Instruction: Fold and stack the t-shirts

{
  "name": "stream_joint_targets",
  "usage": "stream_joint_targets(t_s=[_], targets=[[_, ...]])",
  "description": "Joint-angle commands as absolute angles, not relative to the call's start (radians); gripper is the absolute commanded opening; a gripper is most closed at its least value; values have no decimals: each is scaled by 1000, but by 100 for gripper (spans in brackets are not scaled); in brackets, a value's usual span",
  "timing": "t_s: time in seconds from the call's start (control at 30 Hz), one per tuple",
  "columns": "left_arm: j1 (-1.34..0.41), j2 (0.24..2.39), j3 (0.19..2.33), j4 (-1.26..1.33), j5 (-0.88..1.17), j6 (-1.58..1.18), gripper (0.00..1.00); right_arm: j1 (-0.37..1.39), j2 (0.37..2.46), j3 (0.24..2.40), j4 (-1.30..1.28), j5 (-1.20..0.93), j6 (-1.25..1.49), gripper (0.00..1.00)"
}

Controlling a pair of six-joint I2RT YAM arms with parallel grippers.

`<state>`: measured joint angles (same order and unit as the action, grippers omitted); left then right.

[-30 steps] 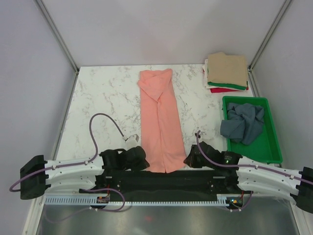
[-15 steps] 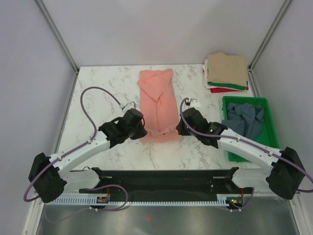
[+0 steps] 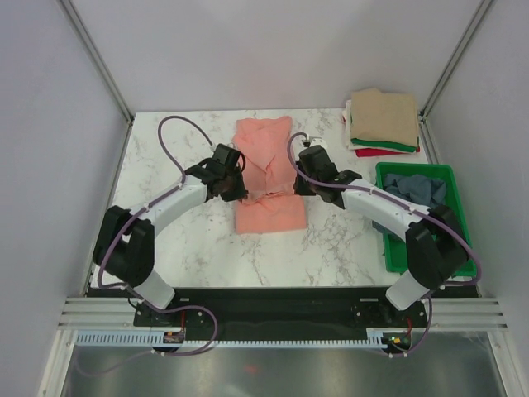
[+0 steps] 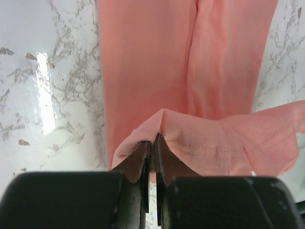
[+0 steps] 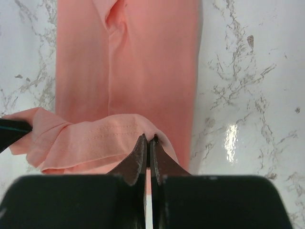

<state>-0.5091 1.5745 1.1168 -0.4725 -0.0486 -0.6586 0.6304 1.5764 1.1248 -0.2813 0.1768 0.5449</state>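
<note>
The robot's right gripper will next take the hem corner that is still raised outward, lower it onto the flat body of the shirt and let go of it.
A salmon-pink t-shirt (image 3: 269,178) lies as a long narrow strip in the middle of the marble table. Its near hem is lifted and doubled back over the lower half. My left gripper (image 3: 239,188) is shut on the hem's left corner (image 4: 143,138). My right gripper (image 3: 300,187) is shut on the right corner (image 5: 159,133). The stitched hem sags between them in both wrist views, above the flat shirt body (image 4: 157,57) (image 5: 143,57). A folded stack of t-shirts (image 3: 383,117), tan on top with green, red and white edges, sits at the back right. A blue-grey t-shirt (image 3: 412,192) lies crumpled in the tray.
A green plastic tray (image 3: 450,252) stands at the right edge, partly under my right arm. Bare marble table (image 3: 178,240) shows to the left of the shirt and in front of it. Metal frame posts rise at the far corners.
Both grippers have travelled from the near edge towards the far side, carrying the pink hem over the shirt. The strip now looks much shorter, with a fold at its near end.
</note>
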Motion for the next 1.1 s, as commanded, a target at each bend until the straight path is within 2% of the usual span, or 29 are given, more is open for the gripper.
stream_joint_targets(t_s=[0.0, 0.3, 0.4, 0.47, 0.5, 0.53, 0.6, 0.73, 0.8, 0.9, 1.07], targets=[[-483, 1627, 1198, -440, -5, -574, 6, 597, 1629, 1190, -230, 126, 505, 0], [-414, 1793, 1322, -456, 66, -540, 9, 526, 1798, 1287, -196, 52, 482, 0], [-388, 1844, 1364, -459, 86, -535, 17, 503, 1876, 1342, -199, 34, 471, 0], [-359, 1893, 1431, -497, 101, -537, 27, 488, 1911, 1402, -202, 2, 462, 9], [-341, 1910, 1455, -512, 115, -540, 31, 468, 1948, 1429, -215, 2, 457, 30], [-333, 1920, 1518, -544, 115, -546, 40, 459, 1968, 1498, -233, -26, 451, 42], [-319, 1962, 1595, -584, 129, -554, 46, 430, 2014, 1578, -287, -32, 443, 68], [-308, 1988, 1831, -722, 97, -535, 51, 399, 1998, 1736, -377, -35, 420, 73], [-310, 1932, 1826, -723, 94, -528, 52, 399, 1918, 1704, -376, -34, 411, 73], [-321, 1817, 1709, -701, 81, -537, 51, 399, 1794, 1483, -335, -67, 420, 75], [-327, 1577, 1252, -496, 138, -575, 50, 399, 1632, 1126, -159, -194, 491, 75]])
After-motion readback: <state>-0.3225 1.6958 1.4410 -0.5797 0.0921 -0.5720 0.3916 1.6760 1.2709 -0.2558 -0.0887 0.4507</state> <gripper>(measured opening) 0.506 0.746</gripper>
